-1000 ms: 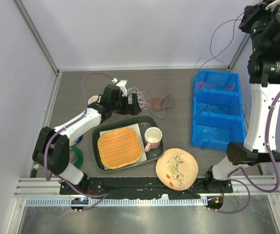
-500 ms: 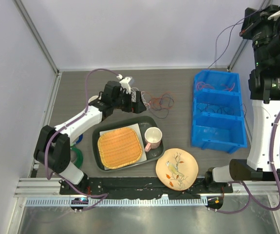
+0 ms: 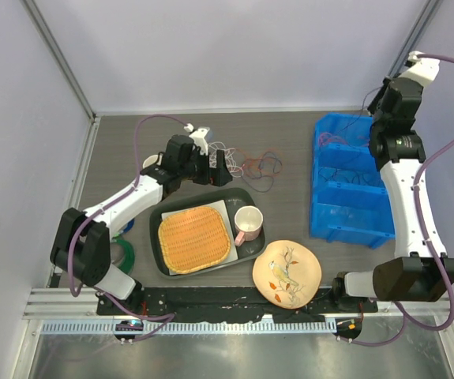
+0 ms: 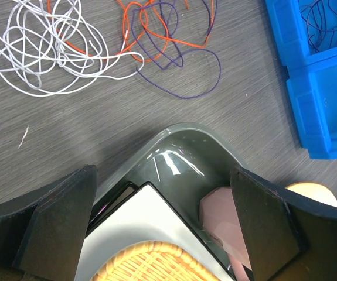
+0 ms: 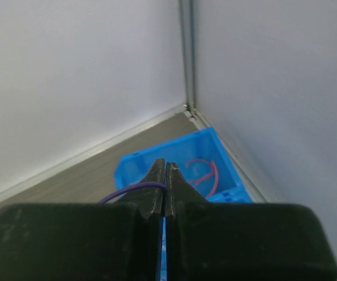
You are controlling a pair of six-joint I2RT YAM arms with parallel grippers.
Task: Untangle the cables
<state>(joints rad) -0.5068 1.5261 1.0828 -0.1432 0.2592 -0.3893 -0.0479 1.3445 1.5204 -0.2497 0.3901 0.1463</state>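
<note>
Next, my right gripper will draw back and down to free the purple cable, since the bin's middle section (image 3: 345, 167), already holding dark cables, lies below and back from the gripper.
The cables lie in a loose bunch (image 3: 250, 164) on the table behind the tray. In the left wrist view they show as white loops (image 4: 45, 47), orange loops (image 4: 150, 35) and purple loops (image 4: 180, 64). My left gripper (image 3: 220, 167) is open and empty over the tray's far corner (image 4: 162, 199), just short of the bunch. My right gripper (image 3: 378, 104) hangs above the back end of the blue bin (image 3: 353, 229). It is shut (image 5: 164, 167) on a thin purple cable (image 5: 127, 190). A red cable (image 5: 206, 172) lies in the bin's back compartment.
A dark tray (image 3: 246, 196) holds a woven orange mat (image 3: 193, 237) and a pink mug (image 3: 248, 223). A painted plate (image 3: 287, 272) sits near the front. Tape rings (image 3: 122, 253) lie at the left by the arm. Dark cables lie in the bin's middle compartment (image 3: 353, 178).
My right arm has swung down and left from high up to just above the bin's back end, still pinching the purple cable. My left gripper has hardly moved.
</note>
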